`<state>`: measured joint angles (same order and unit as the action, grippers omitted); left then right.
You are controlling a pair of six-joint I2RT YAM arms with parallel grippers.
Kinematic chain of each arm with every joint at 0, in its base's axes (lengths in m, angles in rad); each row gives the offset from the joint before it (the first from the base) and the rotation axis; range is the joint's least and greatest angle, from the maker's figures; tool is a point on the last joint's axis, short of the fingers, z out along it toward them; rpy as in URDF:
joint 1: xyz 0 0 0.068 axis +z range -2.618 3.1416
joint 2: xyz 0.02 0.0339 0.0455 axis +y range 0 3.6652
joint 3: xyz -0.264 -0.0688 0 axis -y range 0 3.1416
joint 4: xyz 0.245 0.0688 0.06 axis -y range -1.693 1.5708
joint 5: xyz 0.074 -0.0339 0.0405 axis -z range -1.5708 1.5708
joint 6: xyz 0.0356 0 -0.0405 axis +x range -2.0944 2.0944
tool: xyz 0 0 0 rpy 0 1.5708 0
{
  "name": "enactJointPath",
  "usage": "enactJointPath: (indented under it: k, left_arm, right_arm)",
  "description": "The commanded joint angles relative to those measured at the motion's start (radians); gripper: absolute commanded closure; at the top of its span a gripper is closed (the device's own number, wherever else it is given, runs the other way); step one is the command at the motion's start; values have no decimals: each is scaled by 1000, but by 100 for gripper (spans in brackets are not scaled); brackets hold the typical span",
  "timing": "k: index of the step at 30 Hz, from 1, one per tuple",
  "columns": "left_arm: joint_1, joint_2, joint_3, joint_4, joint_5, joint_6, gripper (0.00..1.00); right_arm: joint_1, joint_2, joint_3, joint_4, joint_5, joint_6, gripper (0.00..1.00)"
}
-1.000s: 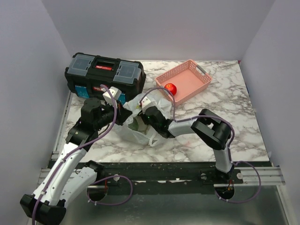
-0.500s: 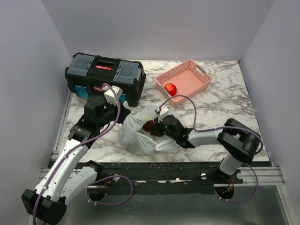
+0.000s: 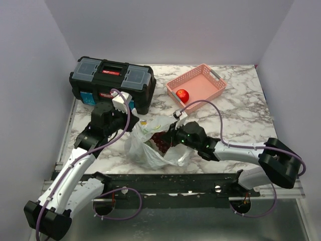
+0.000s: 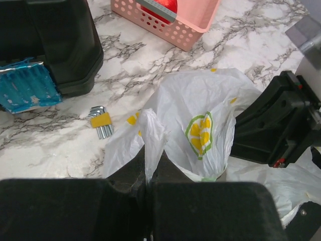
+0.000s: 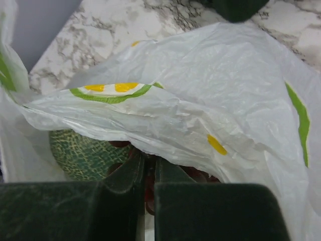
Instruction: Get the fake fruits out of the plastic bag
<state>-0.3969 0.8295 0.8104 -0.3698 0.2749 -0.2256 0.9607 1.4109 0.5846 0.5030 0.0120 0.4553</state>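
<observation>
My right gripper has the pink basket holding the apple outward of it, so next it will lift the grapes past the flap and outward and let them go beside the apple.
The white plastic bag lies on the marble near the front edge, its mouth facing right. My left gripper is shut on a raised fold of the bag's rim. At the mouth, my right gripper is shut on the dark red grapes, under the bag's upper flap. The green netted melon sits inside the bag, left of the right fingers. The red apple lies in the pink basket.
A black toolbox stands at the back left, just behind the left gripper. A set of hex keys lies on the marble in front of it. The right arm's black body is close beside the bag.
The right arm has drawn back to the right with its fingers still in the bag, and its jaws have shut on the grapes, which now show at the mouth. The left gripper keeps its hold on the rim.
</observation>
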Motion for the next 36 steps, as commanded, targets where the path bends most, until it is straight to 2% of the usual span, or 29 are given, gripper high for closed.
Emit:
enactJointPath:
  k: [1, 10, 15, 18, 23, 29, 32, 36]
  left_arm:
    - [-3, 20, 11, 6, 85, 12, 100]
    - [-3, -13, 15, -15, -25, -2, 100]
    - [-1, -23, 19, -30, -83, 1, 100]
    - [3, -4, 25, -36, -64, -1, 100]
    - [13, 26, 41, -43, -29, 2, 100]
    - [14, 52, 43, -39, 16, 0, 100]
    - [13, 56, 44, -39, 24, -1, 100]
    - [14, 56, 44, -38, 34, -3, 100]
  right_arm:
    - [5, -64, 82, -49, -30, 27, 99]
    - [4, -192, 96, -115, -68, 19, 99]
    - [4, -256, 19, -149, -248, 6, 99]
    - [4, -315, -34, -83, -305, 50, 99]
    - [5, -319, -12, -60, -316, 84, 99]
    - [4, -330, 82, -82, -258, 96, 99]
    - [4, -352, 153, -153, -148, 109, 99]
    - [4, -404, 180, -168, -21, 143, 99]
